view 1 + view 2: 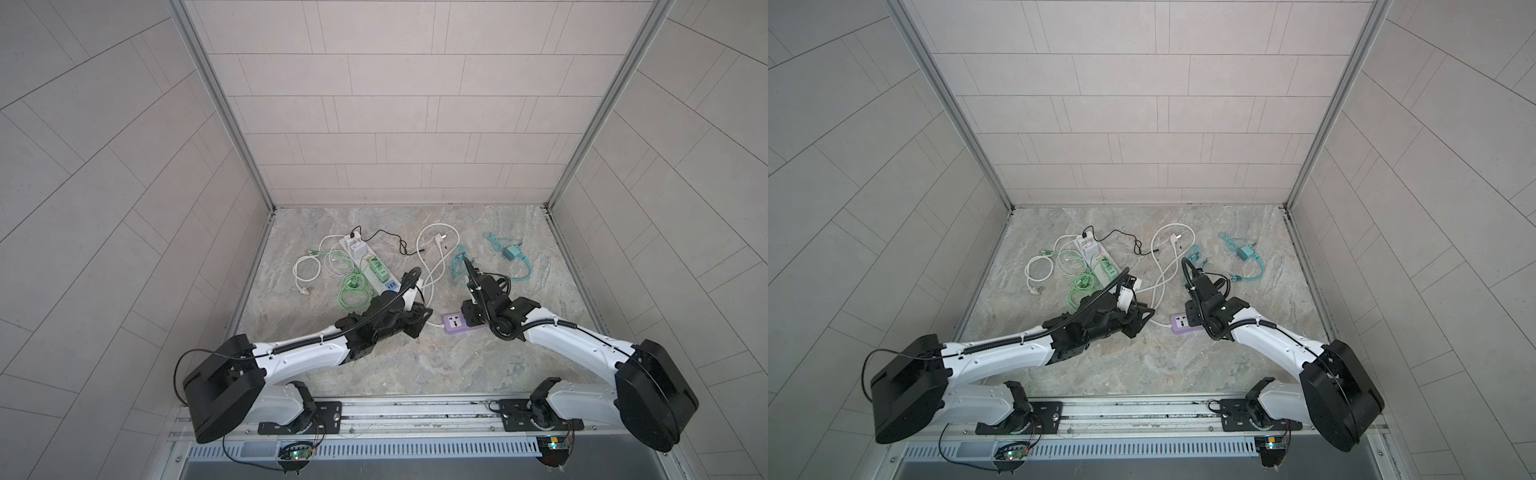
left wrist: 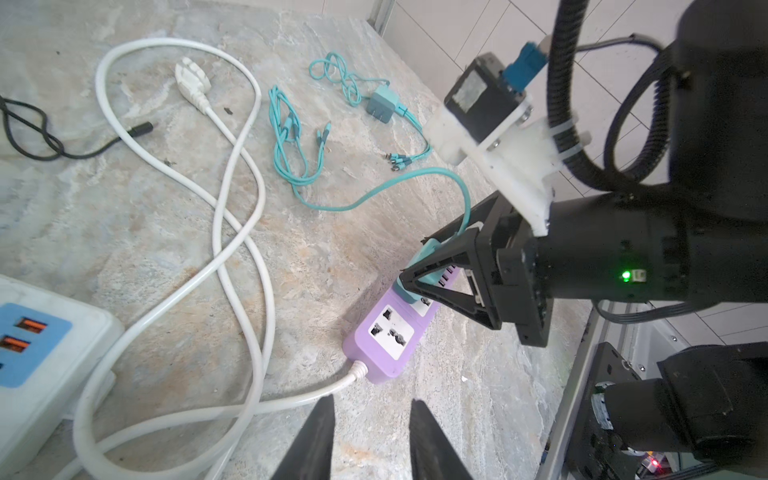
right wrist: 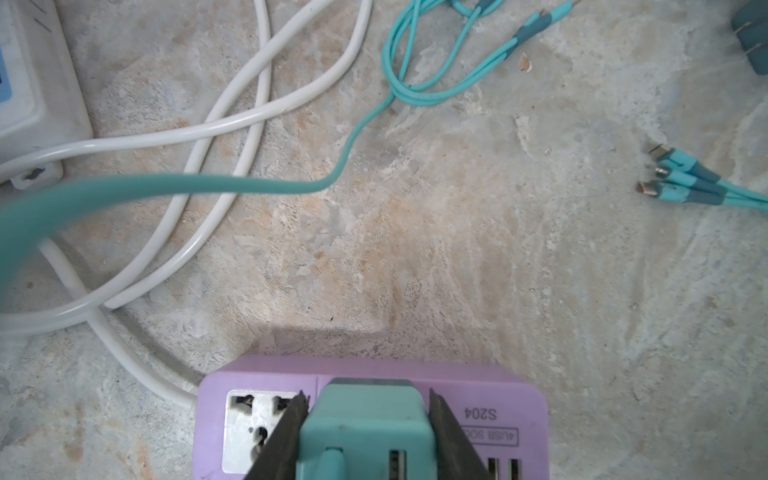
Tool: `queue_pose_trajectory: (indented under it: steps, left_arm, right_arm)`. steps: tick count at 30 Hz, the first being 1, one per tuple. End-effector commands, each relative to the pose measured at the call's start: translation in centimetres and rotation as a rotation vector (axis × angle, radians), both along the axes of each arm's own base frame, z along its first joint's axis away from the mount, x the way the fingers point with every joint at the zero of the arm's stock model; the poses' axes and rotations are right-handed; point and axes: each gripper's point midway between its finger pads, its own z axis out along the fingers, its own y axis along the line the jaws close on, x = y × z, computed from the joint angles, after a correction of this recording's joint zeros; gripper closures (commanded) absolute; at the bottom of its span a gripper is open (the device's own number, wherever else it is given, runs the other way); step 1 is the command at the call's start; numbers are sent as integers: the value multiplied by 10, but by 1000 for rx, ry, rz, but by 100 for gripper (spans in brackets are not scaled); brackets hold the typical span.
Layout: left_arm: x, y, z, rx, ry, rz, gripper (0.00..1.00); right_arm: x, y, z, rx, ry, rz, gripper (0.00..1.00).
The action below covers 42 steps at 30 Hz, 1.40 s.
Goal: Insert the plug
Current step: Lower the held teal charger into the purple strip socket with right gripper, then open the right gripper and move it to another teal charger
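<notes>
I will move my right gripper outward toward the crossed white cord (image 1: 432, 281) (image 3: 232, 122), bringing the purple power strip along, then release the plug, which already stands on the strip's top.
The teal plug (image 3: 365, 419) is a small block with a teal cable (image 2: 374, 195) trailing from it. My right gripper (image 3: 368, 395) is shut on its two sides. The plug stands on top of the purple power strip (image 2: 374, 368), beside the strip's free white socket (image 3: 253, 424); its prongs are hidden. In both top views the strip (image 1: 453, 322) (image 1: 1177, 322) lies between the arms, its far end under the right wrist. My left gripper (image 2: 372, 401) hovers open and empty above the floor, close to the strip's cord end.
The strip's white cord (image 2: 232, 174) loops across the floor to a loose white plug (image 2: 191, 81). A white power strip (image 2: 41, 332) with blue USB ports lies left. A second teal charger (image 2: 382, 108), teal cables (image 2: 286, 137), a black cable (image 2: 25, 133) and green cables (image 1: 353, 286) lie around.
</notes>
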Motion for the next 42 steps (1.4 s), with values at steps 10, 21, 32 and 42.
queue_pose_trajectory:
  steps: [10, 21, 32, 42]
  left_arm:
    - [7, 27, 27, 36, -119, 80, 60]
    - [9, 43, 25, 64, -131, 126, 57]
    - [13, 77, 21, 98, -167, 241, 43]
    - [17, 80, 23, 98, -176, 259, 39]
  right_arm:
    - [-19, -6, -37, -46, -71, -74, 89]
    - [32, 33, -17, -15, -182, -30, 89]
    - [68, 65, 12, -12, -171, -6, 74]
    - [61, 66, 35, 30, -196, 20, 45]
